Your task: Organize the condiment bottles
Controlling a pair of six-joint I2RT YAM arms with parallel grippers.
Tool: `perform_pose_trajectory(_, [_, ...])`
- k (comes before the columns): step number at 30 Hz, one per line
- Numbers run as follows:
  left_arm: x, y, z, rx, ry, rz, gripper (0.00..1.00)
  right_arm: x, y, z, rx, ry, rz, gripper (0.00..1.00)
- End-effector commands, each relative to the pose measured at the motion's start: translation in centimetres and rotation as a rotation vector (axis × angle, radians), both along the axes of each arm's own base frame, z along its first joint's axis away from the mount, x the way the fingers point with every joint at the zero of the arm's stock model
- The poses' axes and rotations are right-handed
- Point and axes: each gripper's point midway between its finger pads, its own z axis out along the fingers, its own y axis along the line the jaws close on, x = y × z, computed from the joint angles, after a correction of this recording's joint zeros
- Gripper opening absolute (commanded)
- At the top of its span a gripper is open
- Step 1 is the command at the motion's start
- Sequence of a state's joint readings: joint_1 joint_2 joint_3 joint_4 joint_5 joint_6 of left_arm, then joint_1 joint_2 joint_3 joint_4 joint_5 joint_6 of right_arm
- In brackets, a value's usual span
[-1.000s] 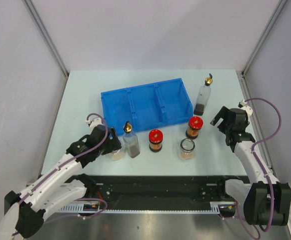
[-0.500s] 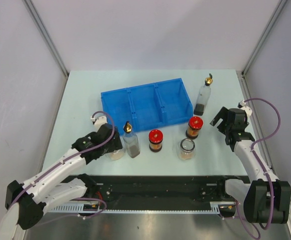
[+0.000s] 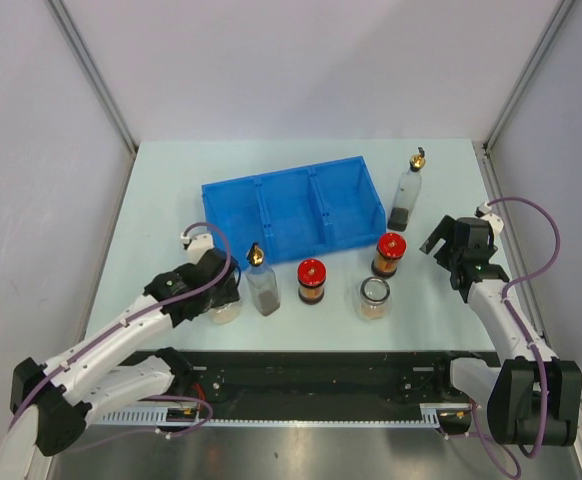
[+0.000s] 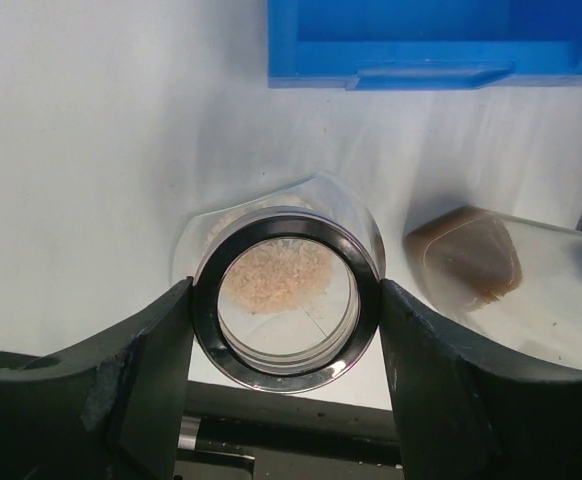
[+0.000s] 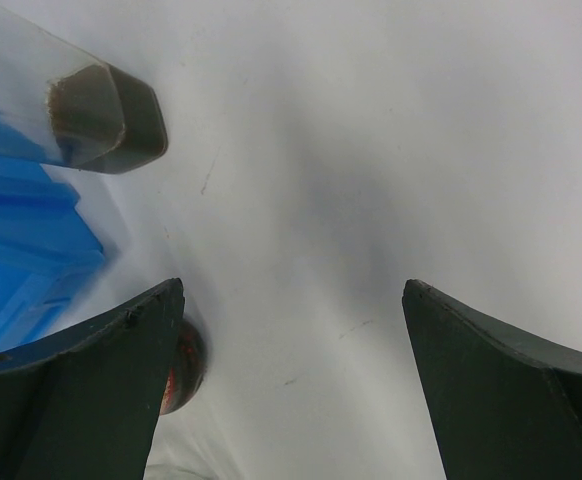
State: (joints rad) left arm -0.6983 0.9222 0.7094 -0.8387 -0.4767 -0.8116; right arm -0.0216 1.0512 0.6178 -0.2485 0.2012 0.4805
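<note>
Next, my left gripper will lift the jar outward over the far half of the tray's nearest section and lower to release it there, since that section stands empty.
My left gripper is shut on a short clear tan-filled jar at the front left; in the left wrist view its fingers press both sides of the jar's rim. A tall gold-spouted bottle stands just right of it, its base also showing in the left wrist view. Further right are a red-lidded jar, a second clear jar and another red-lidded jar. The other tall bottle stands right of the tray. My right gripper is open and empty, right of that red-lidded jar.
The blue three-compartment tray lies at the middle back with nothing in it; its corner shows in the left wrist view and its edge in the right wrist view. Grey walls close in both sides and the back.
My left arm has shifted slightly forward and settled round the clear jar, which has barely moved. The right arm has hardly moved.
</note>
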Motion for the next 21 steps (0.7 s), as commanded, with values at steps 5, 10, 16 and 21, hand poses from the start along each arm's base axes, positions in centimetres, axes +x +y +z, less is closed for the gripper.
perform_pose_trajectory(5, [1.8, 0.0, 6.2, 0.001, -0.132, -0.005, 0.0, 0.6, -0.3, 1.8, 0.001, -0.04, -0.02, 0.96])
perform_pose_trajectory(10, [3.2, -0.3, 10.8, 0.007, -0.217, -0.031, 0.0, 0.4, -0.6, 2.3, -0.004, -0.051, -0.027, 0.96])
perform_pose_trajectory(16, [6.6, 0.1, 17.2, 0.06, -0.347, -0.011, 0.0, 0.1, -1.0, 2.6, -0.001, -0.058, -0.037, 0.96])
perform_pose_trajectory(21, [10.9, -1.1, 20.1, 0.03, -0.406, -0.048, 0.0, 0.2, -1.0, 2.5, 0.01, -0.058, -0.032, 0.96])
